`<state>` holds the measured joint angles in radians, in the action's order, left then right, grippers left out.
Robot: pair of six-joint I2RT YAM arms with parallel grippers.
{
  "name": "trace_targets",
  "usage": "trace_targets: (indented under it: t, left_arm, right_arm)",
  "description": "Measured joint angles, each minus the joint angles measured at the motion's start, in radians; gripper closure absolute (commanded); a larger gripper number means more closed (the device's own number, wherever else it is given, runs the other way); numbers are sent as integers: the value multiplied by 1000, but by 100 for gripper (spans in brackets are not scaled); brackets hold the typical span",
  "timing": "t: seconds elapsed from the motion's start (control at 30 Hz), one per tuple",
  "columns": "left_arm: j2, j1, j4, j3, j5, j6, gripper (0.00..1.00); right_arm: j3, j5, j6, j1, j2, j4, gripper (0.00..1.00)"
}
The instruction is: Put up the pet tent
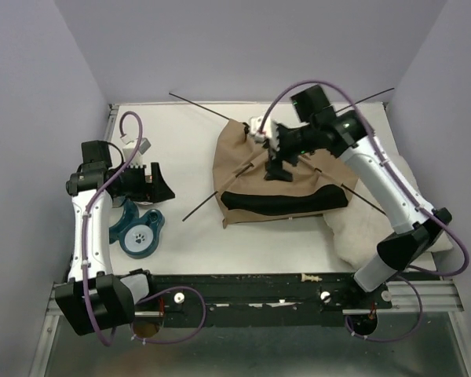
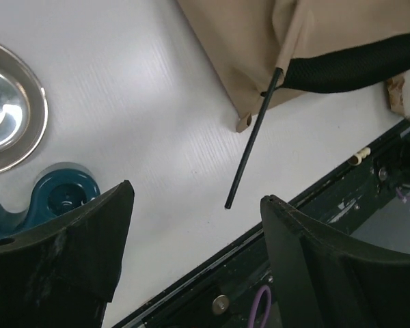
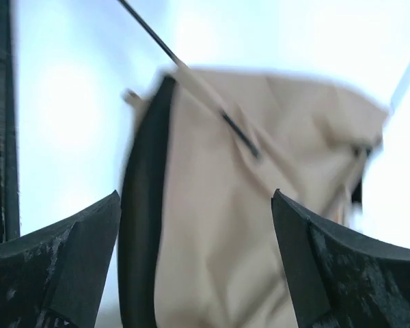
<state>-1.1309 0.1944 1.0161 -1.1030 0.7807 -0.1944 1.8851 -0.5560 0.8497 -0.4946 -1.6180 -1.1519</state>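
My right gripper moves toward the thin black pole's end and down onto it next, since that end sticks out bare past the tent's near corner.
The pet tent lies collapsed on the table, tan fabric with a black trim band along its near side. Thin black poles stick out from its corners. My right gripper hovers open right above the fabric. In the right wrist view its jaws stand wide, with the tent and a pole below them and nothing held. My left gripper is open well left of the tent. In its wrist view, the left gripper stands over bare table near a pole's end and the tent's corner.
A white fluffy cushion lies at the right, partly under the tent and the right arm. A teal bowl stand with a steel bowl sits beside the left arm. A black rail runs along the table's near edge.
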Motion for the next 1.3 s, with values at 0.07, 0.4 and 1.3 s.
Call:
trace_targets:
  t: [0.07,0.4,1.3]
  left_arm:
    - [-16,48,2,-13,2,24,12]
    - [-71,192,4,-32,45,124,16]
    - [53,211,-151,192,145,306,15]
  right_arm:
    - [-20,-34,51,-114,-7,43,7]
    - [-69,-140,256,-462,-227,263,25]
    - [-143,91,475,-511,-449,539,99]
